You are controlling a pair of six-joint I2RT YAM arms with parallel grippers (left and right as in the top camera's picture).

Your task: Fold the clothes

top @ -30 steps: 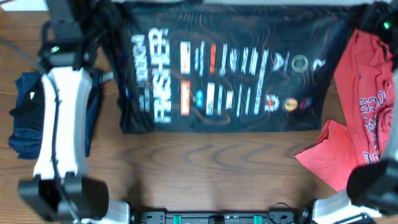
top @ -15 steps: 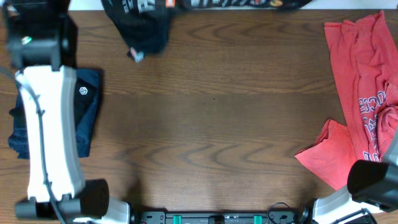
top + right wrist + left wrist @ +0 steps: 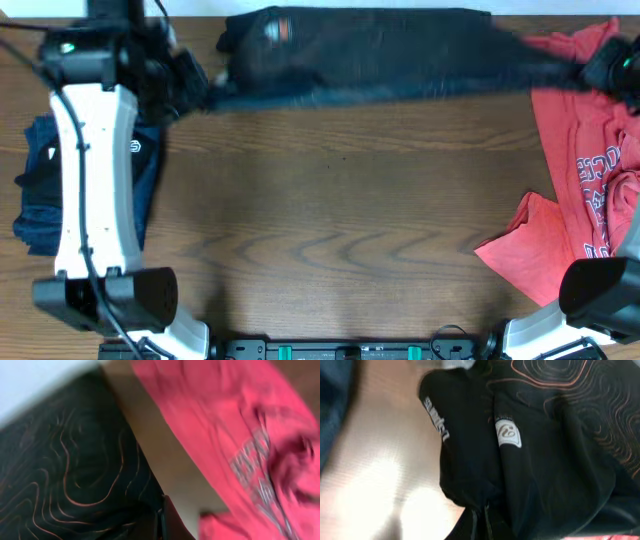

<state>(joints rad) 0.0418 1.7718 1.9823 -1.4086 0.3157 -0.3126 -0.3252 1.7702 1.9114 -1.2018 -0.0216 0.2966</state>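
The robot's right gripper needs to pull the end of the black T-shirt it holds back and down next, to let go of it on clear tabletop (image 3: pixel 515 158) (image 3: pixel 189 497) beside the red T-shirt.
A black T-shirt (image 3: pixel 370 55) hangs stretched and blurred across the far edge of the table, between my two grippers. My left gripper (image 3: pixel 195 85) is shut on its left end; the left wrist view shows the black cloth (image 3: pixel 540 450) with a white label bunched into the jaws (image 3: pixel 482 522). My right gripper (image 3: pixel 590 68) is shut on its right end; the right wrist view shows the black cloth (image 3: pixel 75 475) with orange contour lines at the jaws (image 3: pixel 161 520).
A red T-shirt (image 3: pixel 580 190) lies crumpled at the right side, also in the right wrist view (image 3: pixel 235 440). A folded navy garment (image 3: pixel 145 175) lies at the left, under my left arm. The brown wooden table (image 3: pixel 340 220) spans the middle.
The black shirt hung from both grippers a second ago, was swung back partly out of view, and now hangs stretched along the far edge. Both arms have moved with it.
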